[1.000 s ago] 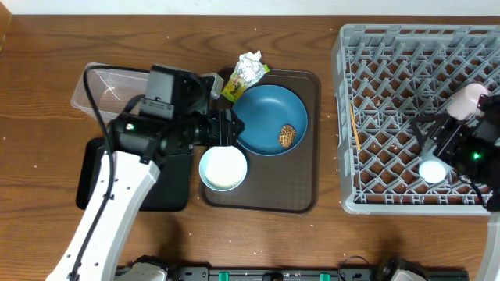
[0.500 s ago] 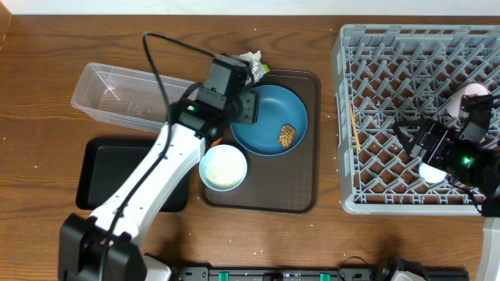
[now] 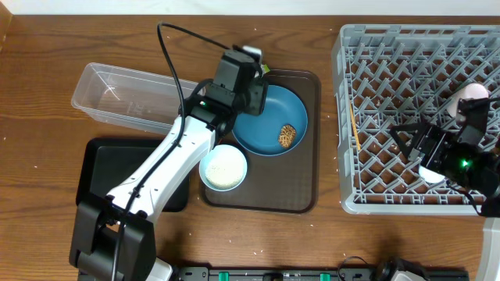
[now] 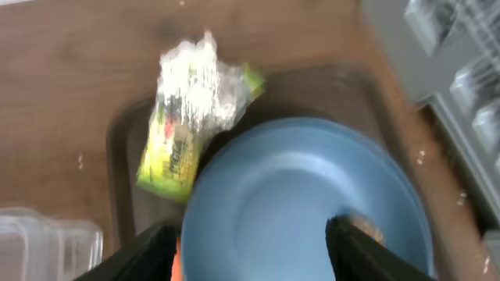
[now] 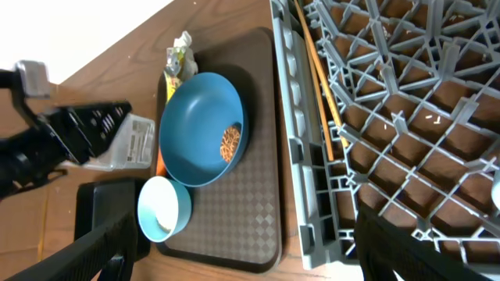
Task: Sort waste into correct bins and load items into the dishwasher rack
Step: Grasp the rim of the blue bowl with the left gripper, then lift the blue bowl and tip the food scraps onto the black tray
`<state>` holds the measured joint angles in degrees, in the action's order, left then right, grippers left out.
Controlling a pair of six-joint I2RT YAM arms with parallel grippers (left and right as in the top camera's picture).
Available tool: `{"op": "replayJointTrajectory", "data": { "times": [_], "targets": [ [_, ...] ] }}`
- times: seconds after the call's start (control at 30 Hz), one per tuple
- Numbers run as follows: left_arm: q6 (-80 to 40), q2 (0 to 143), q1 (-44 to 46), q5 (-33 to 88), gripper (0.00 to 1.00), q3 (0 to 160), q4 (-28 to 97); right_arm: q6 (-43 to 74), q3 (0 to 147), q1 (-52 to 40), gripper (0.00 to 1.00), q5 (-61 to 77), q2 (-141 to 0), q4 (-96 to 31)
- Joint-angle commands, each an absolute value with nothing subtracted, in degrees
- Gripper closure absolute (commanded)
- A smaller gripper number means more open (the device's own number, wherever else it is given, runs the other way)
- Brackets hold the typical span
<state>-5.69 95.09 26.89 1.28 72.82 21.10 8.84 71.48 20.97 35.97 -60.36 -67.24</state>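
I will lower my left gripper next and pull it back onto the dark blue bowl's rim by the carrot (image 4: 178,251), because that rim shows between its open fingers.
My left gripper (image 3: 251,92) is open and empty over the back left rim of the dark blue bowl (image 3: 266,117). In the left wrist view its fingers (image 4: 148,251) straddle the bowl (image 4: 305,203), with the crumpled yellow-green wrapper (image 4: 191,109) just ahead and a sliver of orange carrot (image 4: 178,251) by the left finger. The brown lump (image 3: 287,136) lies in the bowl. The white bowl (image 3: 223,167) holds white grains. My right gripper (image 3: 414,144) is open and empty over the grey rack (image 3: 391,47). A pink cup (image 3: 469,96) and a white cup (image 3: 430,173) sit in the rack.
The bowls stand on a dark brown serving tray (image 3: 266,199). The clear tub (image 3: 117,97) is at the back left and the black tray (image 3: 109,176) in front of it. A thin orange stick (image 5: 316,70) lies in the rack's left side.
My left arm has swung from over the black tray to the back right, ending over the blue bowl's rim by the wrapper. My right gripper has shifted slightly over the rack.
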Motion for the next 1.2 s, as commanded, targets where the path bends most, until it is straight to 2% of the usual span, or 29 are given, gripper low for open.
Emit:
{"op": "replayJointTrajectory", "data": {
  "times": [0.0, 0.17, 0.4, 0.6, 0.67, 0.77, 0.83, 1.17],
  "targets": [
    [-4.78, 95.57, 28.03, 0.34, 0.38, 73.14, 26.26, 7.40, 71.50, 20.16, 0.18, 34.76, -60.12, -68.20],
    [-9.89, 98.19, 27.94, -3.77, 0.38, 72.40, 33.36, 7.38, 71.50, 20.16, 0.17, 33.43, -60.12, -68.79],
    [-16.45, 105.51, 27.94, -5.02, 0.38, 72.38, 32.93, 7.38, 71.50, 20.16, 0.17, 33.39, -60.12, -68.66],
    [-18.15, 109.19, 27.94, -5.02, 0.42, 72.38, 32.03, 6.96, 71.50, 20.16, 0.17, 33.01, -60.12, -69.17],
    [-18.17, 109.19, 27.97, -4.95, 0.51, 72.38, 31.57, 6.94, 71.50, 20.18, 0.17, 32.67, -60.12, -69.14],
    [-18.11, 109.08, 27.94, -2.83, 0.80, 72.40, 30.96, 6.96, 71.50, 20.18, 0.17, 32.34, -60.12, -69.21],
    [-18.09, 108.90, 27.94, -1.50, 0.93, 72.40, 30.83, 6.96, 71.50, 20.16, 0.17, 31.92, -60.12, -69.19],
    [-17.67, 98.98, 27.88, -0.49, 0.94, 73.21, 33.36, 6.96, 71.50, 20.18, 0.17, 31.46, -60.12, -69.23]
  ]
}}
